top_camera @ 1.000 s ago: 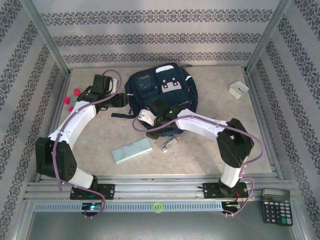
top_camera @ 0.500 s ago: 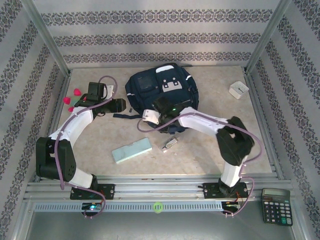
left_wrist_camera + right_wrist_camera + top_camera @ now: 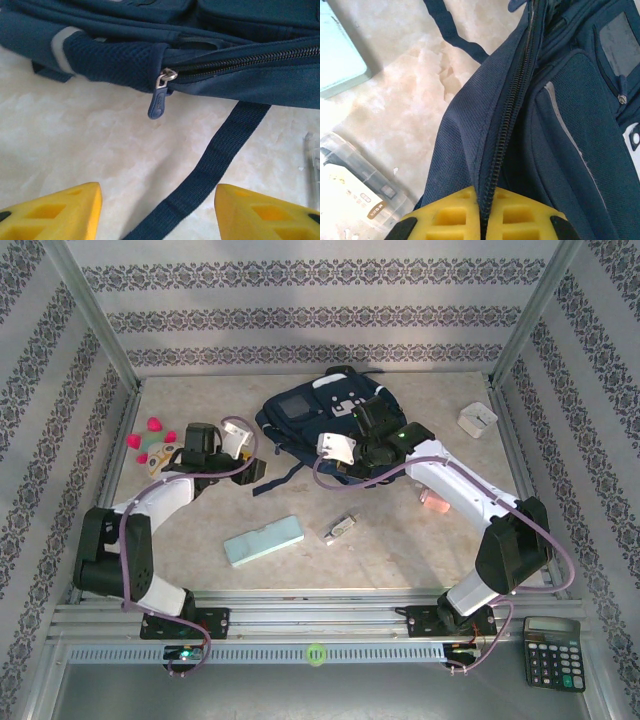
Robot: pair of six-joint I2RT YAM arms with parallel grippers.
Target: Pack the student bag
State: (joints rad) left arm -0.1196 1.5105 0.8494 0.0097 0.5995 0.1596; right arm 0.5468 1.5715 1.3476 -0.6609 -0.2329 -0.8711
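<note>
The blue zipper pull hangs ahead of my open fingers, clear of the cloth, so my left gripper will move forward to the bag's edge and grab it.
The student bag, navy with pale patches, lies at the back middle of the table. My right gripper sits at its near right side. In the right wrist view, this gripper is shut on the bag's zipper edge, with the zipper teeth running out between the yellow fingers. My left gripper stands open to the bag's left. In the left wrist view, a dark strap runs across the table between the fingers of this gripper, and a blue zipper pull hangs from the bag ahead.
A mint-green box and a small clear stick lie near the front middle. A pink item is under the right arm. A white box is at the back right, red-pink pieces at the left, and a calculator off the table's front right.
My right gripper has shut on the bag's zipper edge and pulled the bag toward the back right. My left gripper has moved toward the near side. A pink item now shows.
</note>
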